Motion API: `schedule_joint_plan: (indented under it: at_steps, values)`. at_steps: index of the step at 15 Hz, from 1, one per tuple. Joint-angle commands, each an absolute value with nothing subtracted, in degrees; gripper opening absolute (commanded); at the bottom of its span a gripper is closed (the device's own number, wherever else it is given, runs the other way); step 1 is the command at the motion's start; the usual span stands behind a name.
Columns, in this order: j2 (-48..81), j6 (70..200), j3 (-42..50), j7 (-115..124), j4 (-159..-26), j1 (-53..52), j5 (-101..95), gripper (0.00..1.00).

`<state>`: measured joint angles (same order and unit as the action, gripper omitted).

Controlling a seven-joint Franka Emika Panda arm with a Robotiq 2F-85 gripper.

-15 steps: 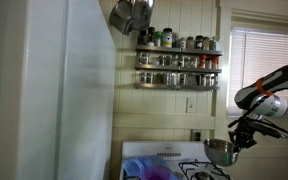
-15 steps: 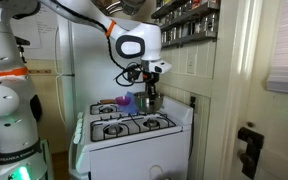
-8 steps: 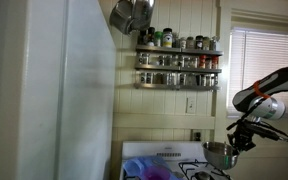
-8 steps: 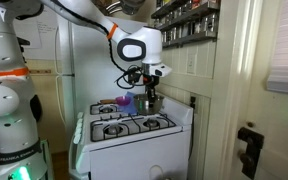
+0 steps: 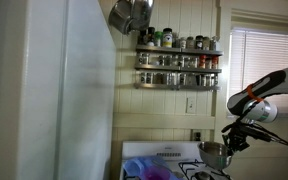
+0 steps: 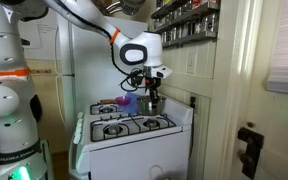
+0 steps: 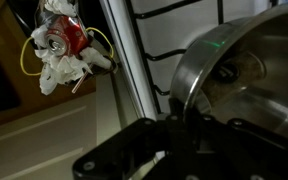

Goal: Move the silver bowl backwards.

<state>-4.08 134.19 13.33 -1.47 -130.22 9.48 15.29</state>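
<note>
I should next move my gripper outward and down, set the silver bowl onto the back burner grate and release it, because the bowl is still hanging above the stove.
The silver bowl is at the back of the white stove in both exterior views, also showing here. My gripper comes down onto its rim, seen too in the exterior view with the whole arm. In the wrist view the bowl fills the right side, and my dark fingers are shut on its near rim, one finger inside and one outside. The frames do not show whether the bowl's base rests on the burner grate.
A purple item sits on the stove's back left. Stove burners lie in front. A spice rack and hanging pots are on the wall above. A white fridge stands beside the stove. A red-white soda can lies off the stove.
My gripper and the bowl have shifted slightly towards the wall and a little lower. The grip on the rim is unchanged.
</note>
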Motion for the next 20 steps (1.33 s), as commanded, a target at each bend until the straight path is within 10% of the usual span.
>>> schedule_joint_plan:
  at_steps: [1, 20]
  values:
    - [-2.56, 135.53, 12.10, -0.68, -128.64, 9.40, 16.93, 0.02]
    - [2.66, 134.89, 9.70, -1.29, -124.67, 9.51, 16.84, 0.02]
